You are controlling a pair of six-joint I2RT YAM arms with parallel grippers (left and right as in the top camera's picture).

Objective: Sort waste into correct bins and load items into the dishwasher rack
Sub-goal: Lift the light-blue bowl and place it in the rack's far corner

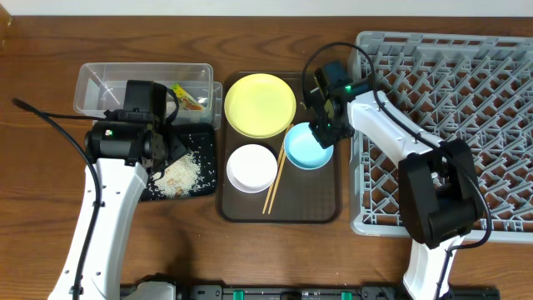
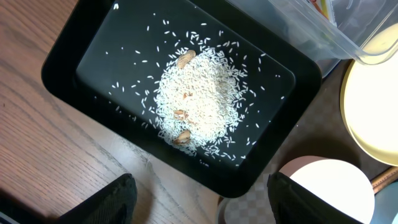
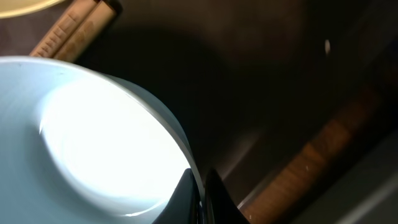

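I will lift the bowl over to the rack's empty tray-side far corner [image 1: 405,57] next and let go of it there. The corner is outward of my right gripper, to its right in the overhead view.
My right gripper [image 1: 324,132] is shut on the rim of the light blue bowl [image 1: 305,148], which sits on the brown serving tray; the wrist view shows both fingers [image 3: 202,199] pinching the bowl's [image 3: 93,137] edge. My left gripper [image 1: 160,160] hangs open and empty over the black tray [image 1: 203,146] that holds the rice scraps [image 1: 179,172]. They also show in the left wrist view: the fingers [image 2: 199,200], the tray [image 2: 81,56], the rice [image 2: 199,99]. The snack wrapper [image 1: 190,98] lies in the clear tub [image 1: 108,83]. The dishwasher rack [image 1: 450,125] stands at the right.
The brown serving tray [image 1: 316,208] also holds the yellow plate [image 1: 260,104], the white bowl [image 1: 251,167] and the chopsticks [image 1: 275,185]. The chopsticks [image 3: 74,31] lie just left of the blue bowl.
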